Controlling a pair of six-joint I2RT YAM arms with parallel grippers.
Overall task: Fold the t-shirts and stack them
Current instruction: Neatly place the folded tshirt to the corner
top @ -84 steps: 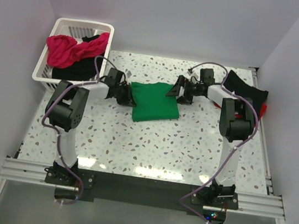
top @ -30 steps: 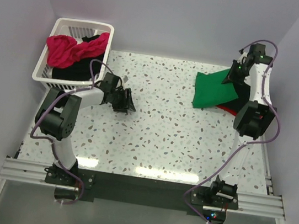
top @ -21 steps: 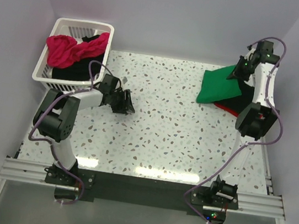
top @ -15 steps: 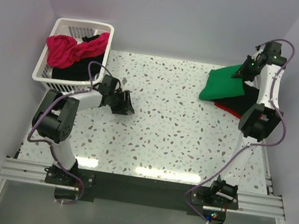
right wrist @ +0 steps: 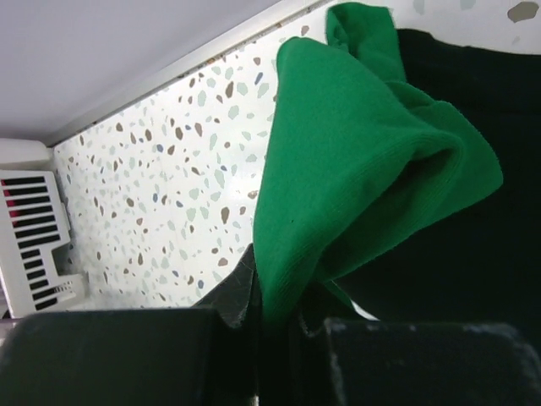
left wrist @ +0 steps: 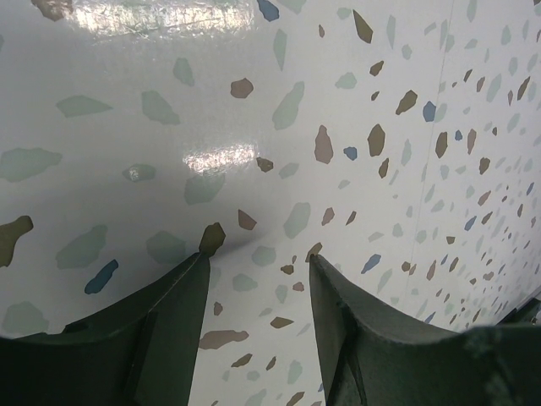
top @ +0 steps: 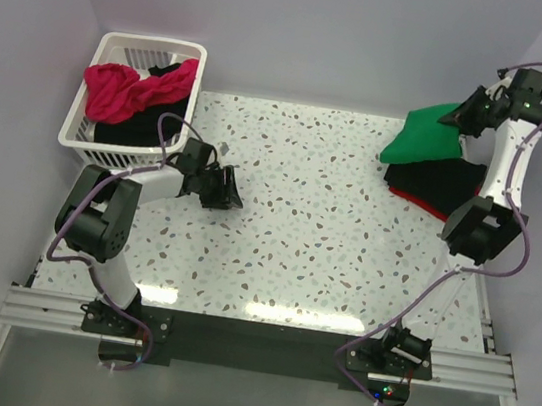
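My right gripper draws back next, lowers over the pile and releases the green t-shirt, because the near part of the black t-shirt [top: 450,182] [right wrist: 461,241] lies uncovered.
A folded bright green t-shirt [top: 421,143] hangs above the pile at the back right, and my right gripper [top: 464,116] is shut on its edge. In the right wrist view the green cloth [right wrist: 355,161] is pinched between the fingers of that gripper [right wrist: 281,292], over a folded black t-shirt [right wrist: 482,254]. The pile is a black t-shirt [top: 441,177] on a red one [top: 419,200]. My left gripper [top: 228,189] stands open low over the bare table left of centre, with nothing between its fingers [left wrist: 173,313].
A white slatted basket [top: 78,125] stands at the back left, holding a magenta-pink t-shirt [top: 120,89] and a black one [top: 145,130]. Its corner shows in the right wrist view [right wrist: 30,245]. Walls close in the table [top: 328,231] at the back and both sides.
My right arm has carried the green t-shirt from the middle of the table to the back right, over the black and red pile. The left gripper has barely moved.
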